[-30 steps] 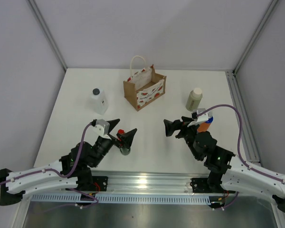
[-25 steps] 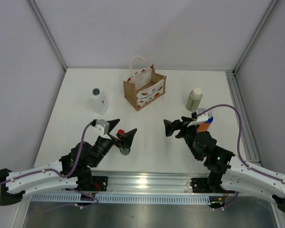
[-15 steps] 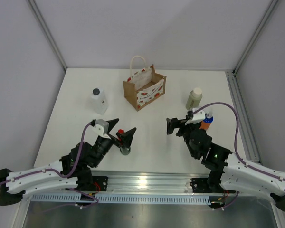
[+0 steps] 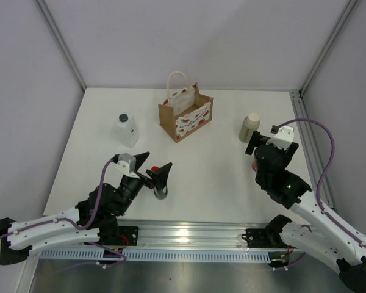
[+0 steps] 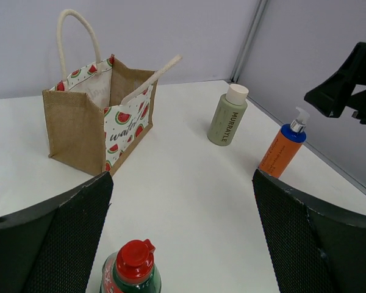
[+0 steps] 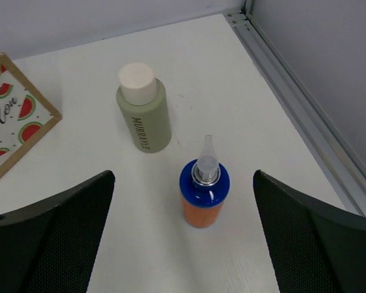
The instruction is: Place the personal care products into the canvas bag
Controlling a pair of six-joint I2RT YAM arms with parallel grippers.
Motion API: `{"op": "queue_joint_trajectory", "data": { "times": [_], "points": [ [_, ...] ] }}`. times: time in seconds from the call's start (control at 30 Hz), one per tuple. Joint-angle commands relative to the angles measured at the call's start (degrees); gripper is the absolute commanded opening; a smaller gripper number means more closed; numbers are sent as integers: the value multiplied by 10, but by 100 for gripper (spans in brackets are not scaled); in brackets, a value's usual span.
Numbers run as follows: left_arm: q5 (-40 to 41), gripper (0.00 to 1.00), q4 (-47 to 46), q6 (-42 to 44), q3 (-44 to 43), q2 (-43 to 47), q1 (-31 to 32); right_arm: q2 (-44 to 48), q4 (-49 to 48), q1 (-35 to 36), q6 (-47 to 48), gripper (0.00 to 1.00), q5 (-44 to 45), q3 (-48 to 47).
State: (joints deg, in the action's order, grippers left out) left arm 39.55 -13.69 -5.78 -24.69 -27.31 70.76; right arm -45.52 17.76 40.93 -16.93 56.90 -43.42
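Note:
The fingers of my right gripper come down next until they straddle the blue collar, then close.
The canvas bag (image 4: 185,115) stands open at the back centre, and also shows in the left wrist view (image 5: 79,131). The translucent white bottle (image 4: 127,130) stands to its left. The beige-olive bottle (image 4: 249,127) stands at the right and is also in the wrist views (image 5: 228,115) (image 6: 145,116). The orange bottle (image 6: 204,194) stands near it (image 5: 283,150); from above my right arm mostly hides it. My right gripper (image 6: 183,238) is open above the orange bottle, jaws on either side. The dark green bottle (image 5: 132,272) stands under my open left gripper (image 4: 152,166).
A metal rail (image 4: 310,146) runs along the table's right edge, close to the orange bottle. Grey walls enclose the table at the back and sides. A corner of the bag (image 6: 12,122) shows at the left of the right wrist view.
My right arm has swung right and away from the centre, and its gripper now hangs over the orange bottle. My left gripper has shifted only slightly and stays open.

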Motion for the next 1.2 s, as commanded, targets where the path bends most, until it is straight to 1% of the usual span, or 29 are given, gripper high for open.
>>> {"op": "queue_joint_trajectory", "data": {
  "times": [0.0, 0.13, 0.17, 0.3, 0.4, 0.43, 0.47, 0.53, 0.6, 0.73, 0.93, 1.17],
  "points": [
    [10, 99, -21, 3, 4, 4, 4, -5, -7, -41, -21, 99, -32, 26],
    [15, 99, -20, 3, 4, 4, 4, -41, -37, -116, -22, 100, -103, 50],
    [18, 99, -20, 4, 3, 4, 4, -49, -42, -145, -23, 99, -118, 55],
    [28, 99, -17, 5, 2, 5, 4, -70, -65, -197, -24, 99, -173, 81],
    [27, 99, -15, 3, 2, 5, 4, -69, -103, -223, -11, 99, -209, 108],
    [27, 99, -15, 2, 1, 6, 4, -65, -115, -227, -6, 98, -239, 115],
    [27, 99, -13, 3, 1, 5, 4, -64, -144, -230, 1, 98, -254, 122],
    [30, 99, -13, 2, 1, 4, 4, -62, -169, -232, 20, 97, -291, 139],
    [33, 99, -12, 3, 1, 4, 3, -63, -189, -233, 24, 96, -295, 142],
    [33, 99, -12, 2, 0, 2, 4, -83, -190, -236, 24, 94, -282, 141],
    [33, 99, -11, 1, -2, 1, 4, -102, -205, -238, 25, 88, -268, 149],
    [37, 100, -8, -2, -1, 8, 4, -133, -203, -239, 25, 84, -254, 143]
  ]
}}
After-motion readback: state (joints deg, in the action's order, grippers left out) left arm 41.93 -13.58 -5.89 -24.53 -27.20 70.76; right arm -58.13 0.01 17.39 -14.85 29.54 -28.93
